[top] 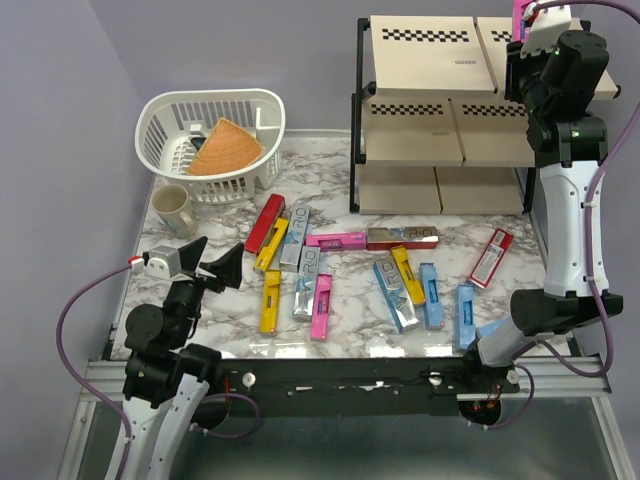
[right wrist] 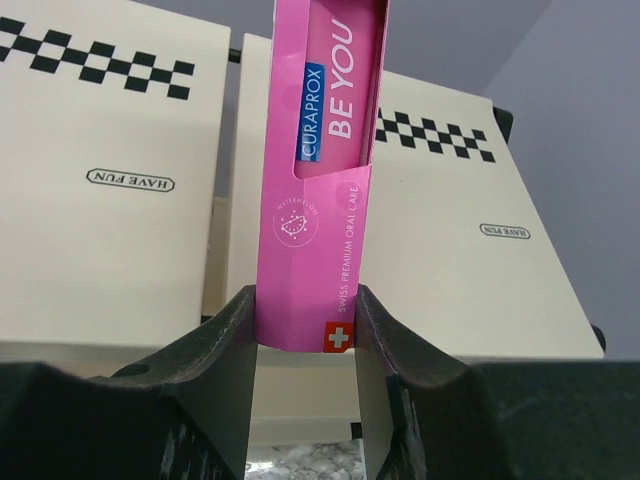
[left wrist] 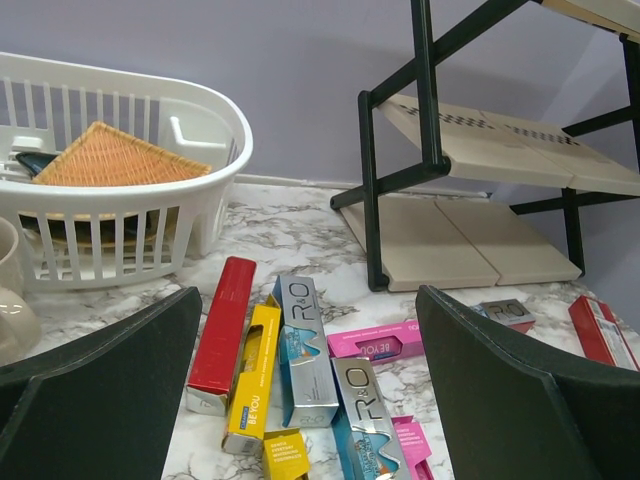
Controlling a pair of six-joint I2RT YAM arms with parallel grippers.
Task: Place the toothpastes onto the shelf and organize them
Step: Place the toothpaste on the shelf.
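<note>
My right gripper brings the pink carton down next, moving right in the wrist view, to the top level's bare end [right wrist: 460, 240] below, and releases it.
Several toothpaste cartons [top: 310, 270] in red, yellow, pink, silver and light blue lie scattered on the marble table. They also show in the left wrist view [left wrist: 300, 350]. The black-framed shelf [top: 440, 120] with beige checkered panels stands at the back right. My right gripper [right wrist: 306, 320] is shut on a pink toothpaste carton [right wrist: 325, 170], held above the shelf's top tier [right wrist: 450, 240]; the carton's tip shows in the top view [top: 519, 18]. My left gripper [top: 215, 262] is open and empty above the table's left front, its fingers [left wrist: 100, 390] wide apart.
A white plastic basket [top: 212, 140] holding a woven wedge stands at the back left. A beige mug [top: 175, 208] sits in front of it. A red carton [top: 492, 257] lies near the right arm. The shelf's bottom tier shows bare beige panels.
</note>
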